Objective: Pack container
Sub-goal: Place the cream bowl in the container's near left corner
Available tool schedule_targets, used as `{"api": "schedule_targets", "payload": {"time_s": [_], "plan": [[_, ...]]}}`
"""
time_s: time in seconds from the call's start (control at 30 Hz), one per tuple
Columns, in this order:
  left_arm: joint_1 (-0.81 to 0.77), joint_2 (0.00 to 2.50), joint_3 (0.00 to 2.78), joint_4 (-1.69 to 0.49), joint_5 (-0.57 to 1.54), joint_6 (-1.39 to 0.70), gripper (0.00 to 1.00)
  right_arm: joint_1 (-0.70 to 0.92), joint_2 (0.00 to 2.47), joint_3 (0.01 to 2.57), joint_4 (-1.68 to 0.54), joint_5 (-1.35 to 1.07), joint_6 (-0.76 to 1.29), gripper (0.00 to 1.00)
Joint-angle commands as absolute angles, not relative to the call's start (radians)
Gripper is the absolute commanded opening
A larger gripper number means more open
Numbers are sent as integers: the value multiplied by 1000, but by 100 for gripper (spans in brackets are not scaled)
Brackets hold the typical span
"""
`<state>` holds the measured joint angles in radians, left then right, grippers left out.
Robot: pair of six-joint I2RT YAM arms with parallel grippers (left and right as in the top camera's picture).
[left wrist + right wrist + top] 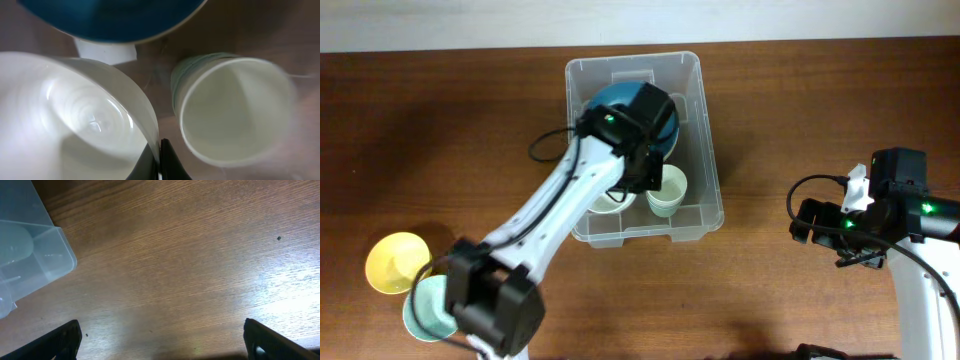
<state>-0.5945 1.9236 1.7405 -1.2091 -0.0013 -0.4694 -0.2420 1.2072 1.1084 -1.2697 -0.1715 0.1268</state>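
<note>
The spot on the container's bottom beside the pale cup is below my left gripper, so the gripper will next lower the white bowl [608,203] onto it and release the white bowl's rim.
The clear container [710,150] stands at the table's back centre. Inside it lie a blue bowl [605,98], a white bowl [608,203] and a pale cup [667,190]. My left gripper [634,178] reaches down into the container. In the left wrist view its fingers [160,161] are shut on the rim of the white bowl [65,120], with the cup [235,110] to the right and the blue bowl [115,17] above. My right gripper [162,340] is open and empty over bare table, right of the container's corner [35,255]; it also shows in the overhead view [810,225].
A yellow bowl [396,262] and a pale green bowl [428,308] sit at the table's front left, beside the left arm's base. The table is brown wood.
</note>
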Motion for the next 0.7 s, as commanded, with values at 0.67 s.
{"api": "schedule_targets", "payload": {"time_s": [0.67], "plan": [[-324, 1588, 1771, -1330, -280, -553, 34, -235, 1203, 1106, -1267, -173, 120, 99]]}}
